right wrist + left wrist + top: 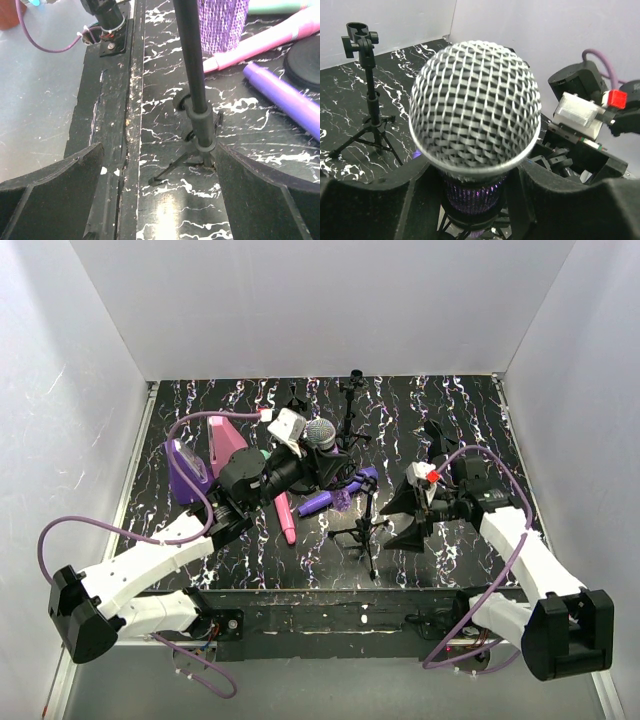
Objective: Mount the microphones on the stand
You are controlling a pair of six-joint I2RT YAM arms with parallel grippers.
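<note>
The robot's right gripper will raise its fingers and slide them to the left in the top view, above the stand's knobbed collar, because the stand's thin upper pole is that way.
My left gripper is shut on the glittery purple microphone, which stands upright with its silver-grey mesh head toward the wrist camera. Just below the fingers a black ring surrounds its body. An empty stand is at the back. Near the front, my right gripper is open just short of another stand's pole, which is close to the right finger. The pink microphone and purple microphone lie on the table. A mint green microphone shows at the top edge.
A pink wedge and a purple wedge sit at the left of the marbled black table. The held microphone's glittery purple lower end shows by the pink microphone. White walls close in three sides. The table's front rail runs beside my right gripper.
</note>
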